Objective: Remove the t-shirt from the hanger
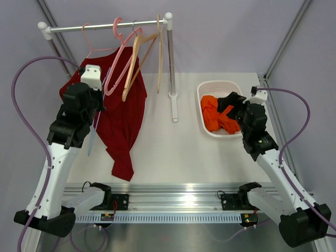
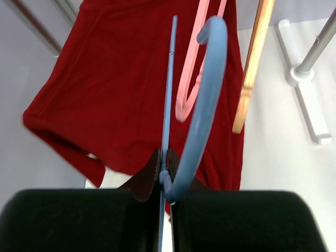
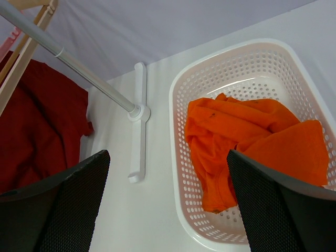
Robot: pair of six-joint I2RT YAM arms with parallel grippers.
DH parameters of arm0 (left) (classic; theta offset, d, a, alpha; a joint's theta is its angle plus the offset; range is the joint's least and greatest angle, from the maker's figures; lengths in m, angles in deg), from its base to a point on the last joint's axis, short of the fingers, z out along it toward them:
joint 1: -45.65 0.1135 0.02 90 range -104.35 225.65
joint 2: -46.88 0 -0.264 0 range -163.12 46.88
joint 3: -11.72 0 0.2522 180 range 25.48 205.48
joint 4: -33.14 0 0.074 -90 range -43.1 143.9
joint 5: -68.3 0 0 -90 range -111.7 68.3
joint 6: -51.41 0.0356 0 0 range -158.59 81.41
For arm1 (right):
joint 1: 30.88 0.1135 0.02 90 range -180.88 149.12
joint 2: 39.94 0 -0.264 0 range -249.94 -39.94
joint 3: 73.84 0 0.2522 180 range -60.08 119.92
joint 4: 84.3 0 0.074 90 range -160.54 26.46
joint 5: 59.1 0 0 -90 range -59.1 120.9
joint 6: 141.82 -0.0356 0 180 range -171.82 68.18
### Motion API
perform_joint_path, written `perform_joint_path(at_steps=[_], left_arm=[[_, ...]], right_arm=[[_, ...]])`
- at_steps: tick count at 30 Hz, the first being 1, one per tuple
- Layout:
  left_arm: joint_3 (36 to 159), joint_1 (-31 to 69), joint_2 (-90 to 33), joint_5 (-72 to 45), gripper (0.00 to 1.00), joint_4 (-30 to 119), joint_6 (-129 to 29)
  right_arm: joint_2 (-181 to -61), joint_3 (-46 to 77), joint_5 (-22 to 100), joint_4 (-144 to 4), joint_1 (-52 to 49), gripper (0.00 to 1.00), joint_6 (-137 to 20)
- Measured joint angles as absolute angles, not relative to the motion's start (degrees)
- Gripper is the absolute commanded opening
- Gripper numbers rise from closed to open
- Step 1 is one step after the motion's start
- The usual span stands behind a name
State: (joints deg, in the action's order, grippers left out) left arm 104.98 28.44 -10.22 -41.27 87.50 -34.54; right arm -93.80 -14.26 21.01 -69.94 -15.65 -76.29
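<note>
I should first raise the bare blue hanger outward with my left gripper, then lower its hook and let go of its neck, to get the hook over the bar.
My left gripper (image 2: 167,169) is shut on a thin blue hanger (image 2: 206,100) just below its hook, held off the rack at the left (image 1: 93,134). No cloth shows on the blue hanger. An orange t-shirt (image 1: 215,118) lies crumpled in the white basket (image 1: 202,90). My right gripper (image 3: 167,155) hangs open over the basket's near left edge with nothing between its fingers; the orange t-shirt (image 3: 247,136) lies below it. A dark red t-shirt (image 1: 126,115) hangs from the rack, its hem reaching the table.
The white clothes rack (image 1: 170,63) stands mid-table with its foot (image 3: 137,131) left of the basket (image 3: 178,105). Pink hangers (image 1: 118,58) and wooden hangers (image 1: 137,60) hang from its bar. The red t-shirt (image 2: 115,89) fills the space behind the left gripper.
</note>
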Motion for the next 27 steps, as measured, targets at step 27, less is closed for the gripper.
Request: perform_joint_path(at_steps=[27], left_arm=[[138.34,45.23,-47.75,-8.31,0.0,77.97,-47.94]], right_arm=[[-90.98,-16.31,24.73,-72.0,-15.65,0.99,-76.7]])
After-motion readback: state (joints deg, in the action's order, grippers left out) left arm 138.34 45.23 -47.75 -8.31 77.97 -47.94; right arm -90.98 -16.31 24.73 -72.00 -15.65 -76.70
